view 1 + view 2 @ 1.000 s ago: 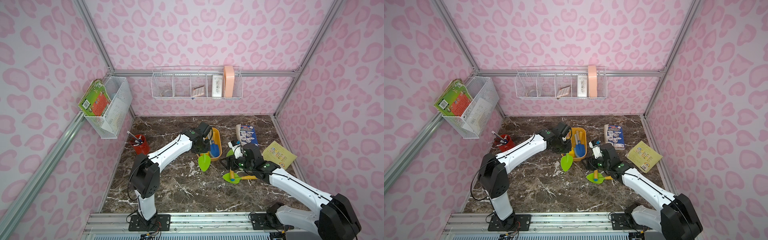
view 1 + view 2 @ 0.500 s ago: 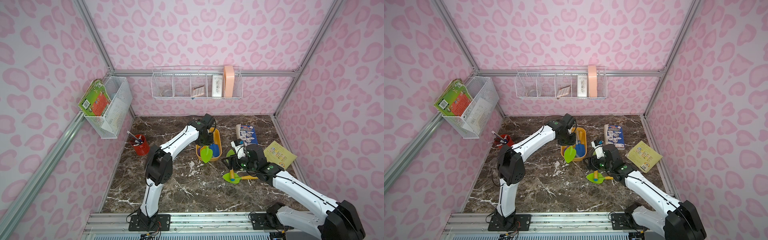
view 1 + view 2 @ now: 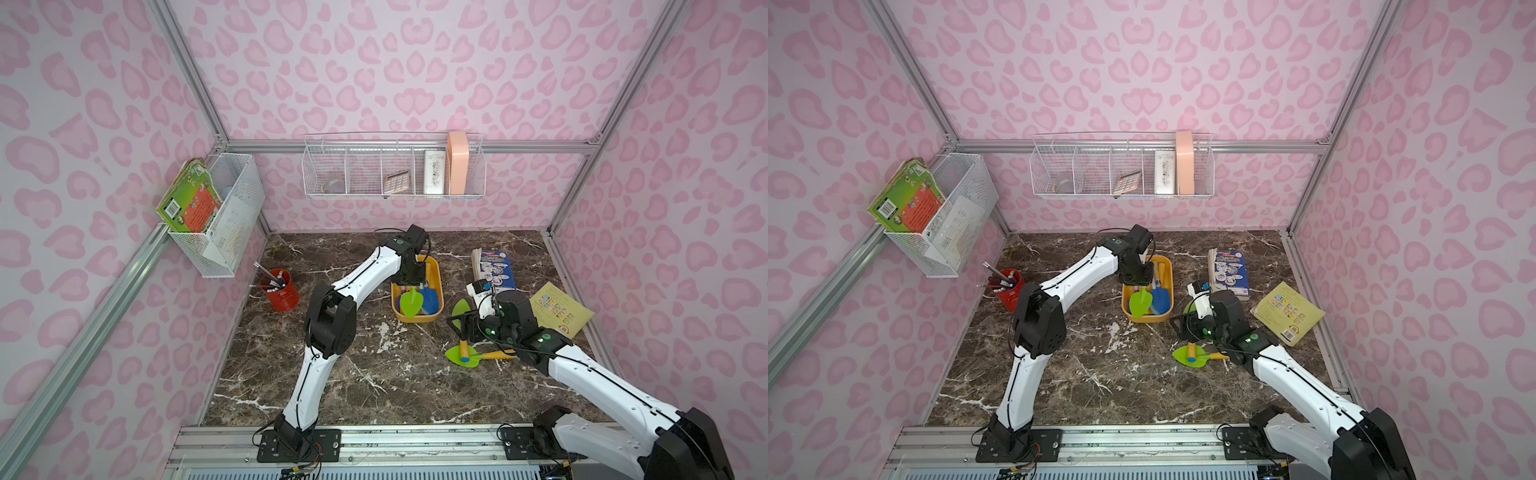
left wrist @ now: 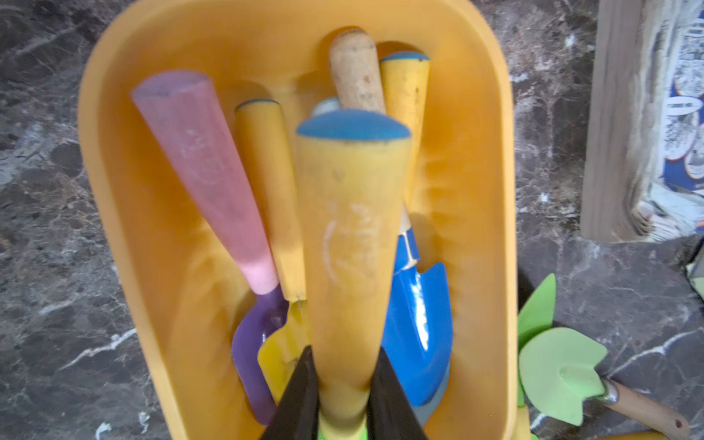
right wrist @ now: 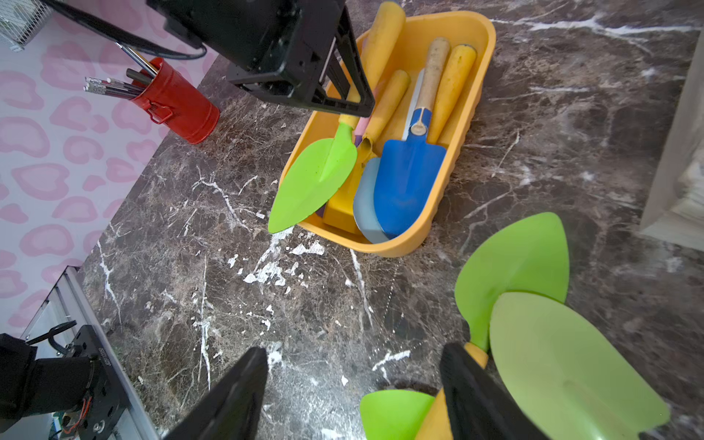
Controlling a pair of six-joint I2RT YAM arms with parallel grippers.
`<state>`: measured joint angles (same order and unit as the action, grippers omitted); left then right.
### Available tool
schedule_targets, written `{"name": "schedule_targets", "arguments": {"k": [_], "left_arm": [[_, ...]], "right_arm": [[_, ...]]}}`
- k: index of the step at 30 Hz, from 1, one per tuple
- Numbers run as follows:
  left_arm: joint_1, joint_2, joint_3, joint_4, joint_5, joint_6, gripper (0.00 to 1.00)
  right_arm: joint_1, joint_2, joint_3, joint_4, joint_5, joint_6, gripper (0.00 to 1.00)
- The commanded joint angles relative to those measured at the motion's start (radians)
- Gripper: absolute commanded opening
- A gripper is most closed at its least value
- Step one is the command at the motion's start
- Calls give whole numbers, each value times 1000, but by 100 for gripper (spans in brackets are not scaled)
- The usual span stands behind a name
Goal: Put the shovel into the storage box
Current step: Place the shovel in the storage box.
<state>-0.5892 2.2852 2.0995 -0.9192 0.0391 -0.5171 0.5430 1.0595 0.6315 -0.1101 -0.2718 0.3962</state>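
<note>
The box's near end (image 3: 406, 308) (image 4: 286, 366) beside the blue blade lies below, so next my left gripper needs to lower the green blade, still above the box's rim, inside and release the green-bladed shovel's neck.
The yellow-orange storage box (image 3: 435, 266) (image 3: 1169, 270) lies mid-table with several toy shovels in it, among them a blue-bladed one (image 5: 407, 179). My left gripper (image 3: 409, 283) (image 4: 343, 396) hangs over the box. It is shut on the neck of a green-bladed shovel (image 3: 411, 303) (image 5: 316, 179), whose yellow handle has a blue cap (image 4: 352, 228). That blade is over the box's near end. My right gripper (image 3: 461, 328) (image 5: 354, 354) stands open well above the table, to the right of the box. More green-bladed shovels (image 3: 462, 357) (image 5: 514, 266) lie beside it.
A red pen cup (image 3: 282, 293) stands at the left. A thick book (image 3: 494, 270) and a yellow booklet (image 3: 557, 309) lie at the right. White wire baskets hang on the left wall (image 3: 224, 216) and the back wall (image 3: 395, 170).
My left arm has swung the green-bladed shovel through the air from beside the box to over the box. The right gripper has barely moved and stays open.
</note>
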Motion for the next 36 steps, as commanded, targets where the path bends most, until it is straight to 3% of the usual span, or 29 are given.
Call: {"name": "schedule_targets", "arguments": {"k": [1,16,32,36], "left_arm": [[5,8,5,20,-31,25,9],[14,48,4,60,-70,12,9],[14,47,-12,62,-94,10,21],[14,50,-12,61,-98,11,27]], "right_arm": [[-2,-1,-3,-5,7,5,74],[-2,16,-1,1,7,10,74],[-3,5,-11,1,12,16,74],[-3,6,-11,1,11,15,74]]}}
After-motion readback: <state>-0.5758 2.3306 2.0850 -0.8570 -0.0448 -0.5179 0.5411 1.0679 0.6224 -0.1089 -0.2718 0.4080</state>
